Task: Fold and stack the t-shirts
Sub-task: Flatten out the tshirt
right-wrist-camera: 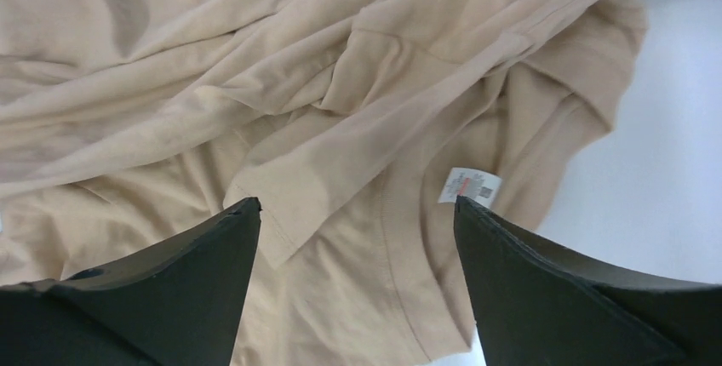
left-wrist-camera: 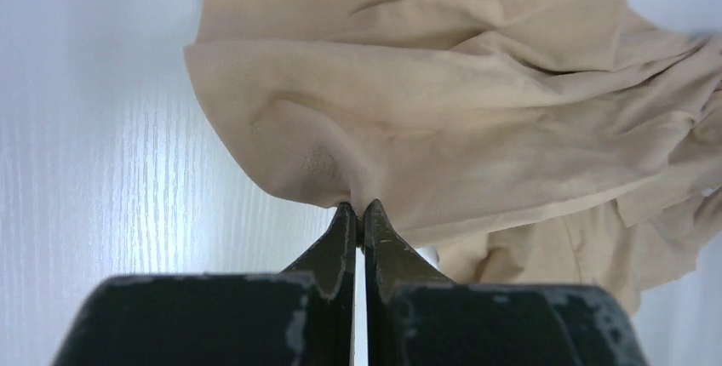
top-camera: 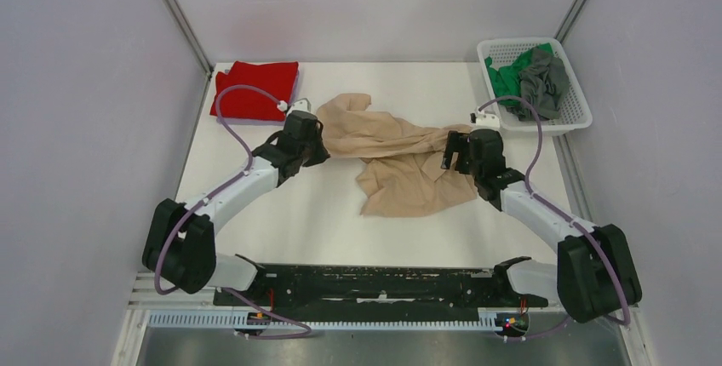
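Observation:
My left gripper holds the crumpled cloth. Next it needs to lift the cloth high to open it, lower it outward to the red t-shirt's near corner (top-camera: 277,114), which lies outward, and let go.
A beige t-shirt (top-camera: 396,157) lies crumpled across the middle of the white table. My left gripper (top-camera: 317,146) is shut on a pinch of the beige t-shirt (left-wrist-camera: 426,111) at its left edge, the cloth bunching at the fingertips (left-wrist-camera: 358,213). My right gripper (top-camera: 455,151) hovers open over the shirt's right end; between its spread fingers show the beige cloth (right-wrist-camera: 358,238) and a white label (right-wrist-camera: 470,185). A folded red t-shirt (top-camera: 255,89) rests at the back left. A green t-shirt (top-camera: 507,77) and a grey t-shirt (top-camera: 545,83) are piled in the basket.
A white plastic mesh basket (top-camera: 570,119) stands at the back right corner. Grey walls close in the table on three sides. Both arm bases sit at the near edge on a black rail (top-camera: 375,285).

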Robot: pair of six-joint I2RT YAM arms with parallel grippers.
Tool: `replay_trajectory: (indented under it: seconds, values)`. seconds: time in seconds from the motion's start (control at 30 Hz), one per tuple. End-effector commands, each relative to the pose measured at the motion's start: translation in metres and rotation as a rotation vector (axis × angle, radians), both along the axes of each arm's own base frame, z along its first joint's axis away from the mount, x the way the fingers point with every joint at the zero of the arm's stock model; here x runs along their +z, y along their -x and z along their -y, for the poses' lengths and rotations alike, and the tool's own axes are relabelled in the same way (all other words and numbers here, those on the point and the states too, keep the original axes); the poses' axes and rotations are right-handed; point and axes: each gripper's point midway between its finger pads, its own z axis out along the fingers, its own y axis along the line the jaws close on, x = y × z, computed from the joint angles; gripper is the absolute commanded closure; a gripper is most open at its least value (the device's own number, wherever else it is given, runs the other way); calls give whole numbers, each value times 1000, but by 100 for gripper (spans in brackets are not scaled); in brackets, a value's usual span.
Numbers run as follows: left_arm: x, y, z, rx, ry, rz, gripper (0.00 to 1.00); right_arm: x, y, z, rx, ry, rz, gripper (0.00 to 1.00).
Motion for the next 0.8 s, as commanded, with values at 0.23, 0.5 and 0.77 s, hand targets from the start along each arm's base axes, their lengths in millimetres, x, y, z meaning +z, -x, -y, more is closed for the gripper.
replay_trajectory:
  seconds: [0.23, 0.5, 0.77]
  values:
    - [40, -19, 5, 24, 47, 129, 98, -20, -44, -23, -45, -154, 49, 37]
    - [74, -32, -6, 62, 23, 251, 98, 5, -60, -23, -44, -160, 163, 100]
    - [219, -46, -37, 169, 8, 648, 98, 190, -55, 10, -76, -132, 595, 100]
